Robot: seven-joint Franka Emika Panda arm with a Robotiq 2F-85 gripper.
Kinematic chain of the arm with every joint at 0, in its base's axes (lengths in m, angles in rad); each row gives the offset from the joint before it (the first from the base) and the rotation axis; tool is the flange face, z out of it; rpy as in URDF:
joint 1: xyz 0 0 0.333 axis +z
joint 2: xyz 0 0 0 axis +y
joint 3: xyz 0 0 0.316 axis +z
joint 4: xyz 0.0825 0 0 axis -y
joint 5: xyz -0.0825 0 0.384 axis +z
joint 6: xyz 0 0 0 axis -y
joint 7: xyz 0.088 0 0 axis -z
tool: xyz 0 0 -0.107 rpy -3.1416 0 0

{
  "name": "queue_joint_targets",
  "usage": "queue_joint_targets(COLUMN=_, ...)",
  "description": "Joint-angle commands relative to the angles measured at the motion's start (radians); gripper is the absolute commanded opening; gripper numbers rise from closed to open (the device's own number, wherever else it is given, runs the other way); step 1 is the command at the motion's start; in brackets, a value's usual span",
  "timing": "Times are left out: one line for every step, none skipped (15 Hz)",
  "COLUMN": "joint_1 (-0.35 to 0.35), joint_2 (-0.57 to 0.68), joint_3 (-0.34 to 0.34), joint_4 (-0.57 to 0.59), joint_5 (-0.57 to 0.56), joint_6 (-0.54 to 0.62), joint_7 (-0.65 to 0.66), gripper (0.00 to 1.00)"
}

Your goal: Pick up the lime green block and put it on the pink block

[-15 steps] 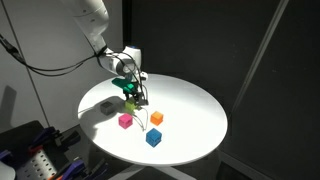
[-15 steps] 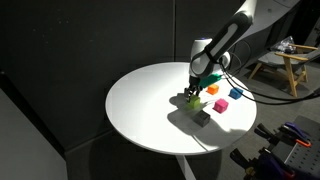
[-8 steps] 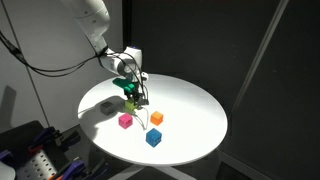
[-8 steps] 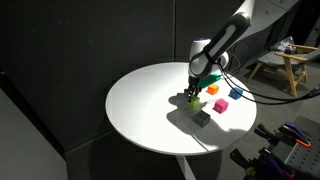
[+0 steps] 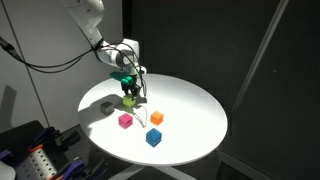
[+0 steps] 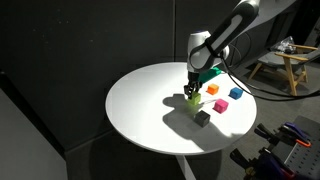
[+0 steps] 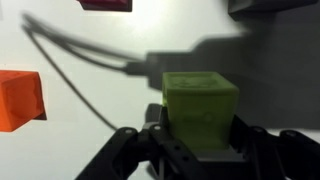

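Observation:
My gripper carries the lime green block point(image 7: 200, 108) toward the top of the wrist view next, onto the bare top of the pink block point(image 7: 106, 4), and lets go there.
The lime green block point(image 7: 200, 108) sits between my gripper's fingers in the wrist view, held just above the white table. My gripper point(image 5: 130, 98) is shut on it; the block point(image 6: 192, 98) also shows in both exterior views, lifted a little off the surface. The pink block point(image 5: 125, 120) rests on the table a short way in front of the gripper. It appears again as the pink block point(image 6: 221, 105) beyond the gripper, and its edge shows as the pink block point(image 7: 105, 4) at the top of the wrist view.
An orange cube point(image 5: 157, 118) and a blue cube point(image 5: 153, 138) stand near the pink one on the round white table point(image 5: 190, 110). The thin shadow of my cable point(image 7: 80, 60) lies across the tabletop. A dark shadow falls beside the orange cube point(image 7: 20, 100).
The gripper has closed on the lime green block and risen slightly, lifting it off the table. The other cubes have not moved.

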Motion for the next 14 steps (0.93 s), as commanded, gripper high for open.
queue_joint_targets(joint_1=0.009, joint_2=-0.108, joint_3=-0.007, joint_4=-0.086, joint_5=-0.03, joint_6=-0.031, joint_7=0.029, gripper=0.29)
queue_joint_targets(joint_1=0.006, joint_2=-0.131, joint_3=-0.008, joint_4=-0.106, joint_5=-0.029, joint_6=-0.031, joint_7=0.03, gripper=0.29)
queue_joint_targets(joint_1=0.003, joint_2=-0.153, joint_3=-0.011, joint_4=-0.127, joint_5=-0.026, joint_6=-0.023, joint_7=0.038, gripper=0.29)
queue_joint_targets(joint_1=0.001, joint_2=-0.175, joint_3=-0.015, joint_4=-0.147, joint_5=-0.026, joint_6=-0.017, joint_7=0.045, gripper=0.29)
queue_joint_targets(joint_1=-0.001, joint_2=-0.195, joint_3=-0.02, joint_4=-0.165, joint_5=-0.026, joint_6=-0.012, joint_7=0.056, gripper=0.29)
queue_joint_targets(joint_1=-0.005, joint_2=-0.216, joint_3=-0.026, joint_4=-0.183, joint_5=-0.024, joint_6=-0.011, joint_7=0.068, gripper=0.29)
queue_joint_targets(joint_1=-0.008, joint_2=-0.234, joint_3=-0.031, joint_4=-0.197, joint_5=-0.025, joint_6=-0.012, joint_7=0.075, gripper=0.29)
queue_joint_targets(joint_1=-0.01, joint_2=-0.253, joint_3=-0.041, joint_4=-0.213, joint_5=-0.032, joint_6=-0.008, joint_7=0.089, gripper=0.29)
queue_joint_targets(joint_1=-0.013, joint_2=-0.268, joint_3=-0.048, joint_4=-0.227, joint_5=-0.035, joint_6=-0.008, joint_7=0.1, gripper=0.29)
queue_joint_targets(joint_1=-0.016, joint_2=-0.281, joint_3=-0.056, joint_4=-0.239, joint_5=-0.038, joint_6=-0.006, joint_7=0.11, gripper=0.29)
queue_joint_targets(joint_1=-0.02, joint_2=-0.294, joint_3=-0.064, joint_4=-0.249, joint_5=-0.043, joint_6=-0.008, joint_7=0.124, gripper=0.29)
queue_joint_targets(joint_1=-0.025, joint_2=-0.307, joint_3=-0.071, joint_4=-0.263, joint_5=-0.051, joint_6=-0.007, joint_7=0.133, gripper=0.29)
queue_joint_targets(joint_1=-0.031, joint_2=-0.315, joint_3=-0.077, joint_4=-0.272, joint_5=-0.058, joint_6=-0.01, joint_7=0.143, gripper=0.29)
queue_joint_targets(joint_1=-0.036, joint_2=-0.323, joint_3=-0.083, joint_4=-0.282, joint_5=-0.064, joint_6=-0.01, joint_7=0.149, gripper=0.29)
